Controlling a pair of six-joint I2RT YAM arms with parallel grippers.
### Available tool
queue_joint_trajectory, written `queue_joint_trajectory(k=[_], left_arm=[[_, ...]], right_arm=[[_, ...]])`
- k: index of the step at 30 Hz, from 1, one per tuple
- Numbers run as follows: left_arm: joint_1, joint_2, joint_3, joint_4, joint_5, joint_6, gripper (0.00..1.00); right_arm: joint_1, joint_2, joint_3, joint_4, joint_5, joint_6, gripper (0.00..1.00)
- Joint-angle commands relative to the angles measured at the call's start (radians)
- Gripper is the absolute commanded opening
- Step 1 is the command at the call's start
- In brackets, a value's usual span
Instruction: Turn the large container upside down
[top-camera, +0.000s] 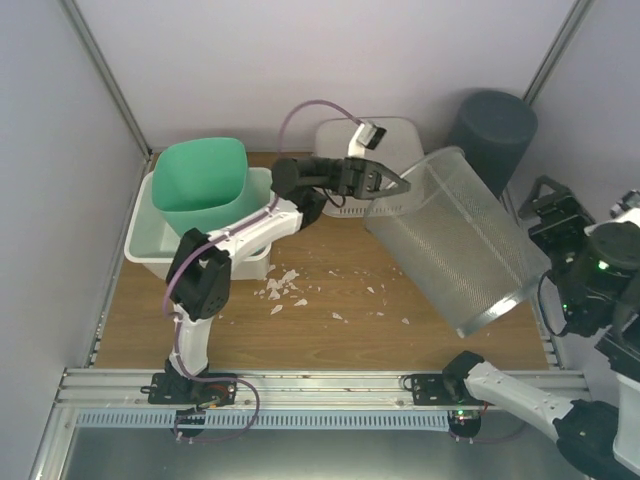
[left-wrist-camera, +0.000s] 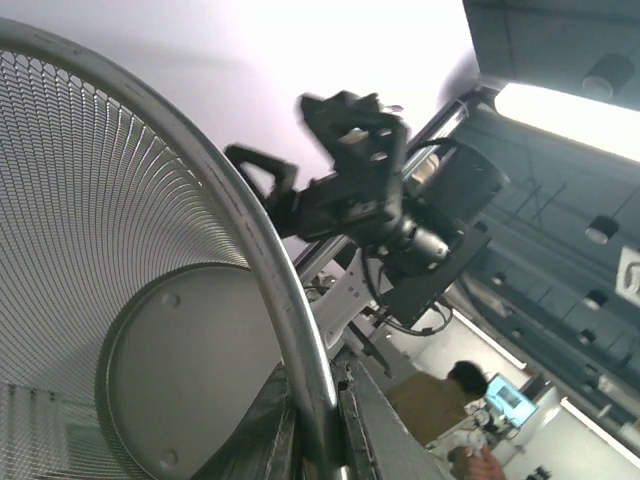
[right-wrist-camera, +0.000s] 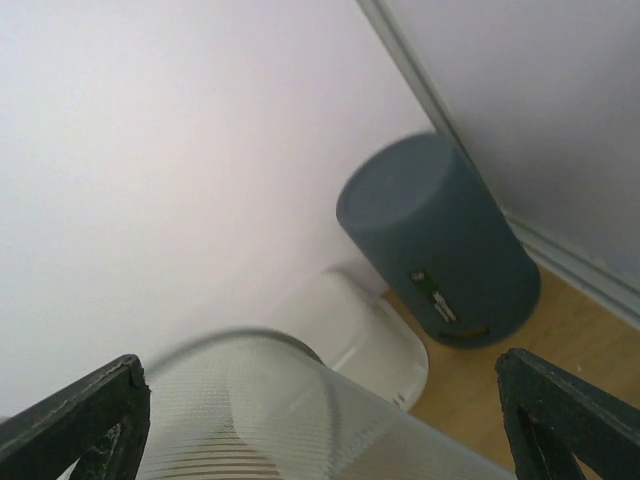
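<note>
The bin still hangs lifted, so my left gripper will next lower the bin's held rim toward the bare wood of the tabletop below and release it there.
The large container is a silver wire-mesh bin, lifted off the table and tilted over on its side. My left gripper is shut on its metal rim, which runs between the two dark fingers. Inside the bin the left wrist view shows the round grey base. My right gripper is open at the bin's right side and touches nothing. In the right wrist view its fingertips stand far apart with the mesh wall low between them.
A green bin stands in a white tub at the back left. A white container and a dark grey cylinder stand at the back. White scraps lie on the wooden table.
</note>
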Motion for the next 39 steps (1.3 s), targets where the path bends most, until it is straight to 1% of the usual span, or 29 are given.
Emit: queue_joint_trajectory(k=[1,4,7,11,14,18,20,25,39], left_arm=[[-0.05,0.057,0.049,0.133,-0.168,-0.095,0.0],[-0.072,0.097,0.047,0.146,-0.191,-0.115,0.0],[-0.09,0.138,0.005,0.195,-0.253,-0.18,0.0],[-0.102,0.183,-0.009,0.212,-0.271,-0.192,0.0],[-0.109,0.218,-0.04,0.237,-0.308,-0.232,0.0],[-0.127,0.275,-0.103,0.302,-0.374,-0.32,0.0],[-0.137,0.306,-0.106,0.324,-0.398,-0.347,0.0],[-0.158,0.369,-0.085,0.312,-0.405,-0.366,0.0],[-0.162,0.443,-0.246,0.375,-0.536,-0.494,0.0]], right_arm=[[-0.008,-0.001,0.054,0.066,0.117,-0.065,0.94],[-0.006,0.015,0.092,0.052,0.132,-0.085,0.95],[-0.007,0.031,0.118,0.051,0.144,-0.108,0.95],[-0.006,0.054,0.133,0.033,0.156,-0.115,0.95],[-0.007,0.068,0.129,0.002,0.161,-0.093,0.96],[-0.006,0.083,0.128,-0.043,0.166,-0.063,0.96],[-0.007,0.087,0.124,-0.056,0.171,-0.05,0.96],[-0.006,0.093,0.11,-0.087,0.179,-0.022,0.97],[-0.006,0.088,0.042,-0.1,0.155,0.019,0.97]])
